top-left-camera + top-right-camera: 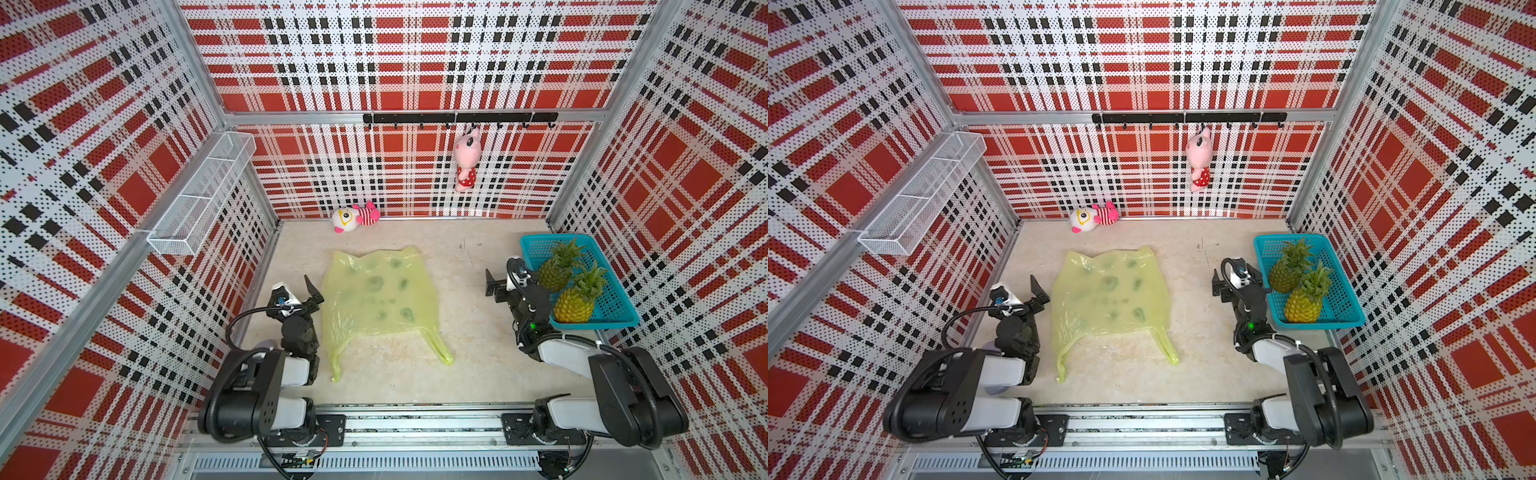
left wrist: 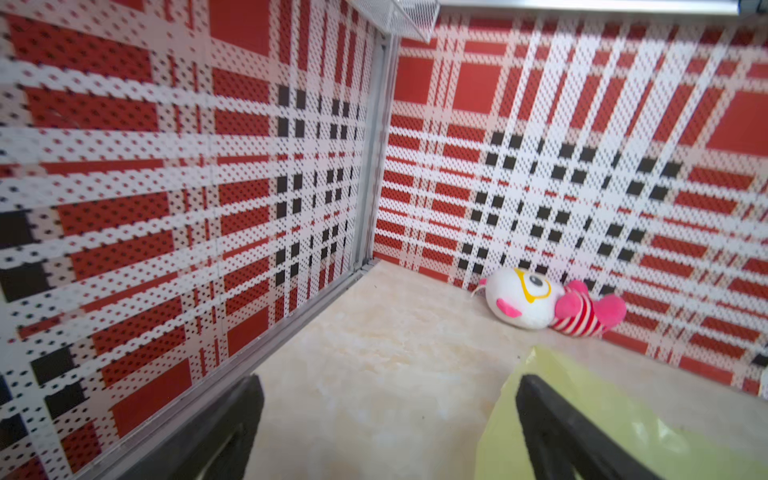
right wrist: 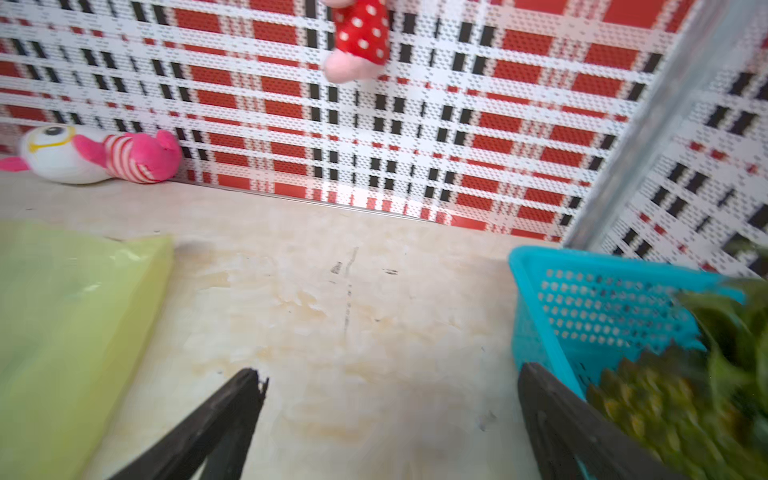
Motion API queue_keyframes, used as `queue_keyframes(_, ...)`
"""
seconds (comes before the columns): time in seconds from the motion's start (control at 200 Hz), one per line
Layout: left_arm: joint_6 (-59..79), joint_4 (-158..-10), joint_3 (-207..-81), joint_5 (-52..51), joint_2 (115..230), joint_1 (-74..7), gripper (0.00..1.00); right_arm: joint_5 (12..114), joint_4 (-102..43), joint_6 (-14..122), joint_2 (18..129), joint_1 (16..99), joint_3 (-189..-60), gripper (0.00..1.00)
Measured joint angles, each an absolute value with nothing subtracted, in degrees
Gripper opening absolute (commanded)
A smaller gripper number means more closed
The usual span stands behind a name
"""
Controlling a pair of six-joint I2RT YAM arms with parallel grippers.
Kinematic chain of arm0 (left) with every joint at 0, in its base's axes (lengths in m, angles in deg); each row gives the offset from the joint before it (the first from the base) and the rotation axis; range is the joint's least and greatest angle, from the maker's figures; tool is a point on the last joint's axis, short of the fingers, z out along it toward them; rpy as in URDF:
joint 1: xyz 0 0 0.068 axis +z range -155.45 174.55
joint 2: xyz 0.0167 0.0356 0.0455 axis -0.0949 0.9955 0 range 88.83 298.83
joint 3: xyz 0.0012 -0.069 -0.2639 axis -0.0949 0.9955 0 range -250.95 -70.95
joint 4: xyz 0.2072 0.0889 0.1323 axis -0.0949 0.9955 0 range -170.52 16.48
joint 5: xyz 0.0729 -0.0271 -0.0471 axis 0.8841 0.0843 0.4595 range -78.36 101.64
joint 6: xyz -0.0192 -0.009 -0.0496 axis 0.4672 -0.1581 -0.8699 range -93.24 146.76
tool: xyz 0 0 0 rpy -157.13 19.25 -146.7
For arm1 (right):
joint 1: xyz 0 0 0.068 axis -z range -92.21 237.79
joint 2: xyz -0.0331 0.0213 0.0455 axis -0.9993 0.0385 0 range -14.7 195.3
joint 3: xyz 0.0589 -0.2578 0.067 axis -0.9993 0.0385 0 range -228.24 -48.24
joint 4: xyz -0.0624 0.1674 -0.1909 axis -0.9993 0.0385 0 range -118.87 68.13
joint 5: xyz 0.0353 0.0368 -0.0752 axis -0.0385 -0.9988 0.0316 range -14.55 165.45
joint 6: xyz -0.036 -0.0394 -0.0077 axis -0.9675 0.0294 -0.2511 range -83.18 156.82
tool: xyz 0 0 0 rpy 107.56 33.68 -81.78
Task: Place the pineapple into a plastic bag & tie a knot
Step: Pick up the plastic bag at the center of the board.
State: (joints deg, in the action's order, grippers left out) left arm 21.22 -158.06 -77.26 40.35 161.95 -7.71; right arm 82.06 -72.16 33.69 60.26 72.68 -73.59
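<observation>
My right gripper swings away from the basket (image 1: 615, 323) next, back and tipping down onto the edge of the bag's opening at the basket-side strap (image 1: 425, 330), because the plastic narrows there.
The yellow-green plastic bag (image 1: 380, 299) (image 1: 1111, 297) lies flat mid-table. Its two handle straps (image 1: 440, 349) point toward the arms, loose and apart; no knot shows. Two pineapples stand in a turquoise basket (image 1: 615, 323) at the right, a far pineapple (image 1: 555, 272) and a near one (image 1: 575, 307). My left gripper (image 1: 297, 286) (image 2: 388, 382) is open at the bag's left edge, one finger over the plastic, nothing between the jaws. My right gripper (image 1: 505, 278) (image 3: 388, 370) is open over bare table, just left of the basket (image 3: 582, 316), empty.
A white and pink plush toy (image 1: 355, 217) lies against the back wall. A pink plush (image 1: 467, 160) hangs from the black hook rail above. A white wire shelf (image 1: 199, 195) juts from the left wall. Plaid walls close in on three sides.
</observation>
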Motion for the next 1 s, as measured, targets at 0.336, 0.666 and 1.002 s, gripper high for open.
queue_keyframes(0.336, 8.43, -124.29, -93.67, 42.88, 141.34, -7.67, 0.98, 83.99, -37.65, 47.50, 62.25, 55.67, -94.22, 1.00)
queue_keyframes(0.666, 4.02, -110.93, -98.83, 29.07, 141.80, -8.15, 0.98, 73.93, -19.05, 57.07, 69.16, 47.39, -95.64, 0.88)
queue_keyframes(1.002, 5.42, -107.00, -101.67, 19.63, 146.98, -11.58, 0.98, 63.35, -19.33, 57.93, 74.10, 47.04, -92.41, 0.33)
